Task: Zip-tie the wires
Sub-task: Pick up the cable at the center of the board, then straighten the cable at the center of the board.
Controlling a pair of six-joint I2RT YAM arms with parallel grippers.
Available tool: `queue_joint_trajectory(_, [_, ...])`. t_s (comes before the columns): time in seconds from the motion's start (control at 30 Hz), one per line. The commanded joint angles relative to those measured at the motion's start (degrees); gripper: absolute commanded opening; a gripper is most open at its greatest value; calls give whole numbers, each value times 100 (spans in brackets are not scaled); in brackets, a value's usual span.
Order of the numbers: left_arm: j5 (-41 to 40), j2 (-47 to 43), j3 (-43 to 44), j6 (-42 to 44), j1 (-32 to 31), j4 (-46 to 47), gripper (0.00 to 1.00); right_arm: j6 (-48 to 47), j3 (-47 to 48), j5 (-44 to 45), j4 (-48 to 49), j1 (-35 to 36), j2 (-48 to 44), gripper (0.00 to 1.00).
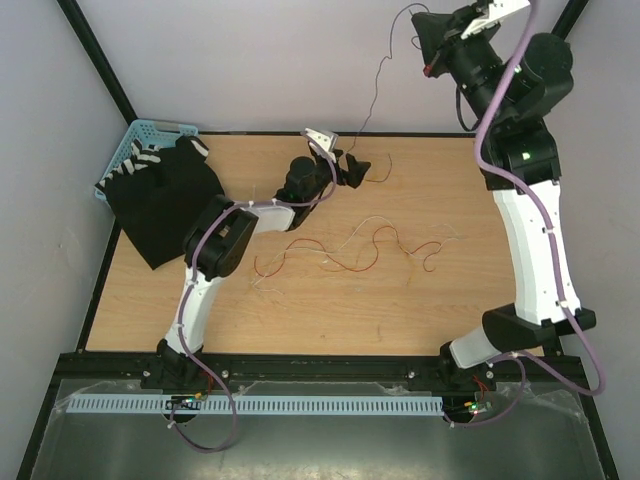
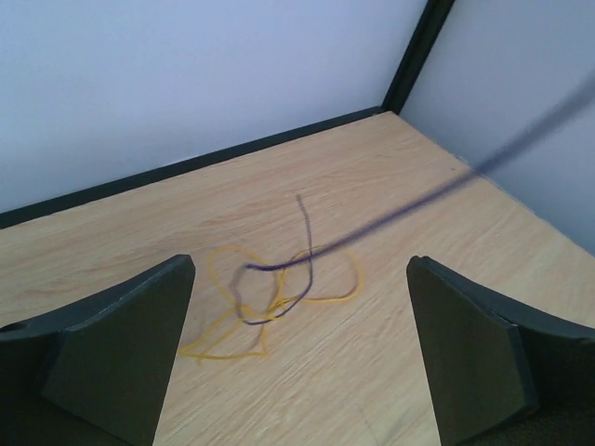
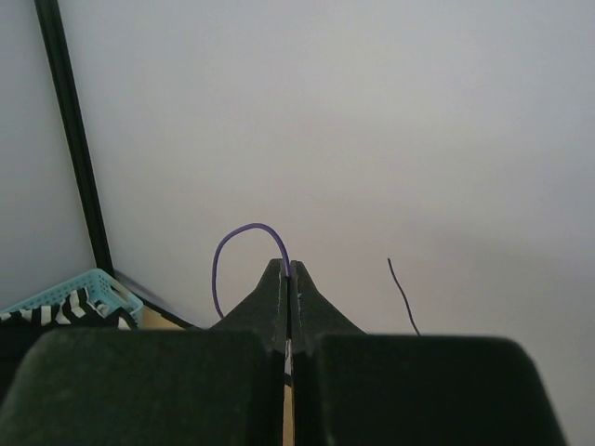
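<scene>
My left gripper will lower slightly toward the orange loops and close around the purple wire's bend (image 2: 240, 294) next, as it shows between its open fingers.
My right gripper (image 1: 428, 48) is raised high above the table's back right and is shut on a thin purple wire (image 1: 372, 90). In the right wrist view the wire (image 3: 228, 243) loops out from the tips of the gripper (image 3: 289, 269). The strand hangs down to the table by my left gripper (image 1: 352, 168), which is open and low near the back edge. Between its fingers lie orange loops (image 2: 223, 348), crossed by the purple wire (image 2: 409, 209). More wires (image 1: 370, 245), red, orange and whitish, lie loose mid-table. I cannot make out the zip tie.
A black cloth (image 1: 165, 200) lies at the back left, partly over a light blue basket (image 1: 140, 135). White walls and black frame posts (image 2: 418, 51) close the back of the table (image 1: 450, 300).
</scene>
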Motion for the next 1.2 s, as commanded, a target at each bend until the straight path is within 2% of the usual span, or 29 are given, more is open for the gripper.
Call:
queue_joint_trajectory(0.0, [-198,149,334,307,37,-176,97,72,-135,-31,174,-16,-574,0])
queue_joint_trajectory(0.3, [170,-37,-439,170,73,23,95,70,-197,145,172,-16,-593,0])
queue_joint_trajectory(0.67, [562,362,68,-58,82,159,94,189,-344,-20,199,-18,-678,0])
queue_joint_trajectory(0.73, [648,450,150,-76,86,168,85,220,-417,-37,222,-16,-719,0])
queue_joint_trajectory(0.8, [765,545,248,-126,91,165,69,249,-472,-62,270,-16,-761,0])
queue_joint_trajectory(0.93, [883,622,341,-117,111,163,28,210,-544,55,249,-16,-852,0])
queue_joint_trajectory(1.03, [851,390,155,-34,260,147,3,27,-643,472,38,-16,-965,0])
queue_joint_trajectory(1.07, [878,255,71,-12,345,113,0,-36,-747,689,-10,-20,-1037,0])
queue_joint_trajectory(1.17, [1096,-332,-115,132,674,-264,0,-115,-1200,1101,-19,-70,-1206,0])
